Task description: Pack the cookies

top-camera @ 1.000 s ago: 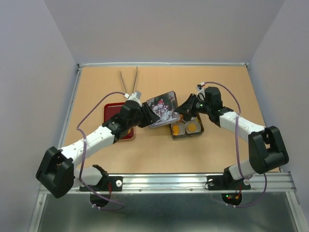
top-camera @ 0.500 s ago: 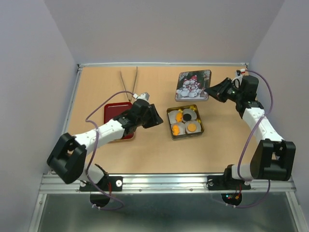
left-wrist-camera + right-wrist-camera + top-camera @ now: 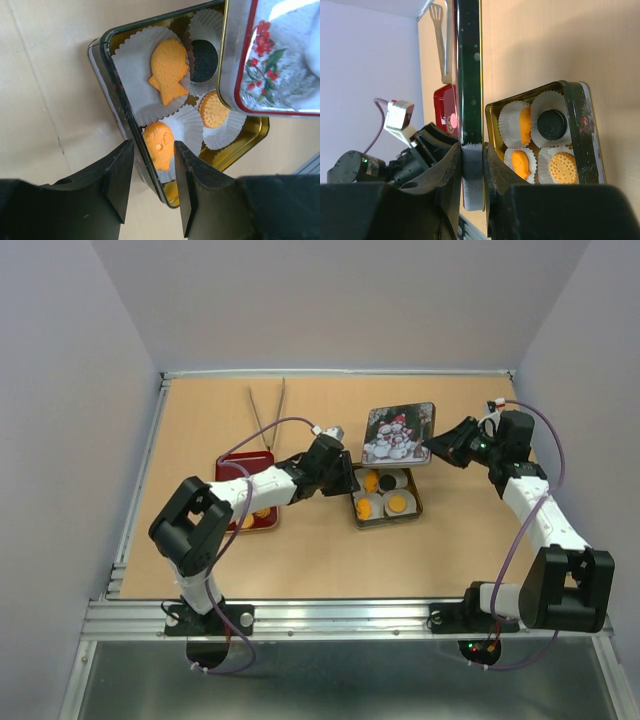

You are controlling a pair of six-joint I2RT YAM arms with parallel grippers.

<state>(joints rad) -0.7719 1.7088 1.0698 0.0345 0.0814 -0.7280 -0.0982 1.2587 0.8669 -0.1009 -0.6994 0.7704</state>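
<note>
Next, my right gripper moves back and down, toward the left in the top view, to lay the snowman lid over the tin [image 3: 386, 497] [image 3: 538, 144], since its cookies lie uncovered.
The cookies [image 3: 384, 496] lie in white paper cups inside an open gold tin [image 3: 415, 510]. In the left wrist view I see an orange fish cookie [image 3: 170, 70], a dark round one [image 3: 204, 60], a ridged round one [image 3: 214, 109] and another orange one [image 3: 159, 145]. My left gripper [image 3: 152, 185] is open, its fingers straddling the tin's left wall [image 3: 122, 107] with a gap inside. My right gripper [image 3: 472, 170] is shut on the edge of the snowman lid [image 3: 398, 433], held tilted just behind the tin.
A red tray [image 3: 235, 470] lies left of the tin, under my left forearm. Metal tongs [image 3: 265, 405] rest at the back left. White walls close the table's back and sides.
The right arm carried the already removed lid up and to the back right, then brought it back close behind the tin. The left gripper moved right to the tin's wall and narrowed slightly.
</note>
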